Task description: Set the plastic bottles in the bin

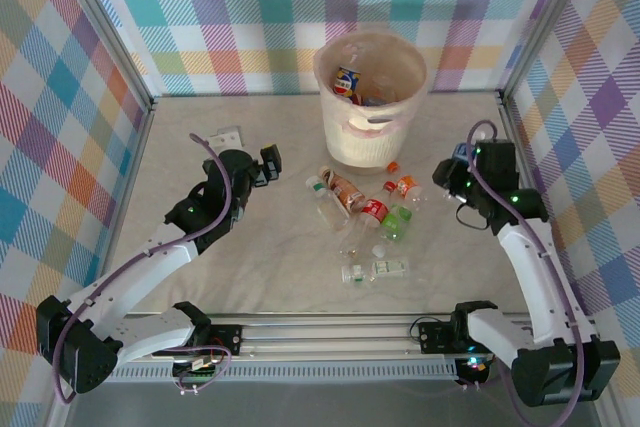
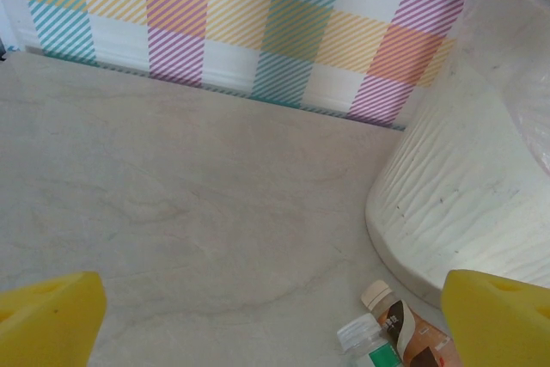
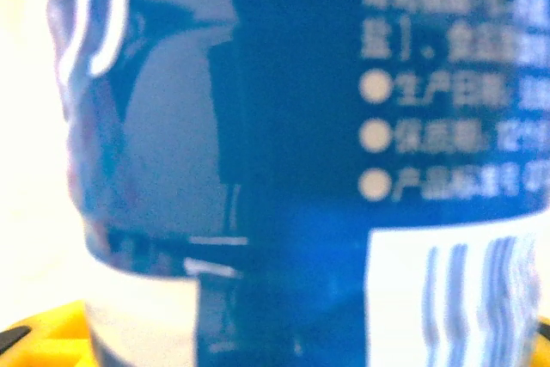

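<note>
The bin's opening is higher and farther outward. I need to raise my right gripper and swing it outward over the bin's opening to release the blue-labelled bottle.
The bin stands at the back middle of the table, with a few bottles inside it. Several plastic bottles lie in a loose heap in front of it, and two more lie nearer the front. My left gripper is open, left of the heap. Between its yellow fingertips is bare table, with the bin wall and two bottle necks at the right. My right gripper, right of the heap, is shut on a blue-labelled bottle that hides most of its fingers.
A small white plate lies on the table at the back left. Checked walls and metal posts close the table on three sides. A metal rail runs along the near edge between the arm bases.
</note>
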### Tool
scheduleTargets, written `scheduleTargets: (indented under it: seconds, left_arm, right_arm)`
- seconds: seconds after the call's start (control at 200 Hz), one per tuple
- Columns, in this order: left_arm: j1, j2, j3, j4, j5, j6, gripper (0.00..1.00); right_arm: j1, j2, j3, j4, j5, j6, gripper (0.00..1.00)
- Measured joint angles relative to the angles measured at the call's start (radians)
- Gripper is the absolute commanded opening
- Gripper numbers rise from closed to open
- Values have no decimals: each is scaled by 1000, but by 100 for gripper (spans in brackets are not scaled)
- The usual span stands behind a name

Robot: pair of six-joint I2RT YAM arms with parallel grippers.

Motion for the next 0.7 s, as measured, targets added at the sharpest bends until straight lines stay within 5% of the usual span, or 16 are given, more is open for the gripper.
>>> scheduleTargets:
  seconds: [0.7]
  left_arm:
    - [0, -16, -18, -43, 0, -37, 100]
  right_arm:
    - [205, 564, 791, 58, 0, -105, 43]
